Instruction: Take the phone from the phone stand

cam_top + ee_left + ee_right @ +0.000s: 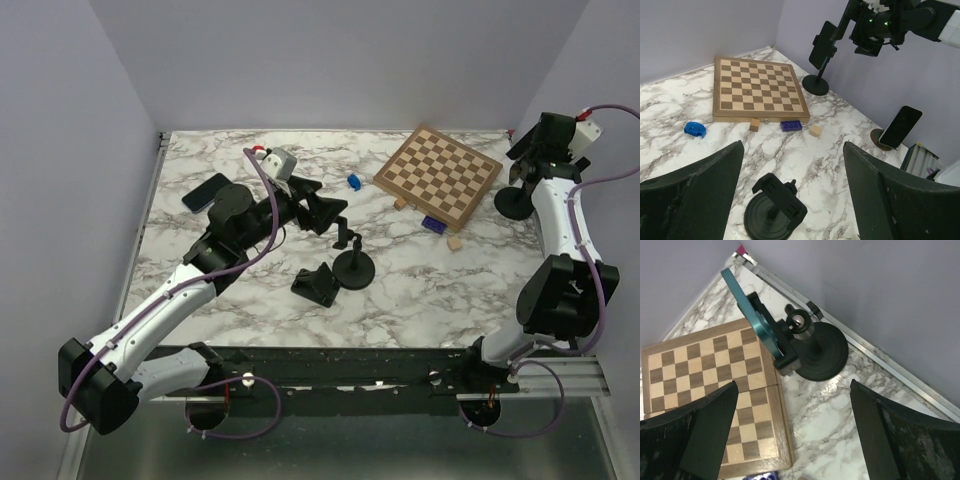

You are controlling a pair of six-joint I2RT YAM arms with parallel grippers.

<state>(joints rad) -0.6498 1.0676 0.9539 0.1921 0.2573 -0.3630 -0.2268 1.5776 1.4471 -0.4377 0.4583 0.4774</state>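
Note:
Next, my right gripper turns and shifts toward the left in the wrist view, open fingers around the teal rim's near end (769, 340), since the phone stands slanted to them.
The phone (751, 310), seen edge-on with a teal rim, sits clamped in a black phone stand (822, 354) at the table's back right corner, next to the chessboard. From the left wrist view the same phone (822, 45) stands upright on its stand (815, 85). My right gripper (793, 385) hovers above it, open, with nothing between its fingers and clear of the phone. In the top view that gripper (522, 165) hangs over the stand's base (514, 206). My left gripper (794, 145) is open and empty mid-table, above an empty black stand (774, 212).
A wooden chessboard (438, 175) lies at the back right, with a blue brick (433, 224) and a wooden cube (455, 242) beside it. A small blue piece (354, 182) and a flat dark phone (205, 192) lie further left. Another black holder (317, 285) lies near the empty stand (352, 265). A second phone (900, 126) leans near the right wall.

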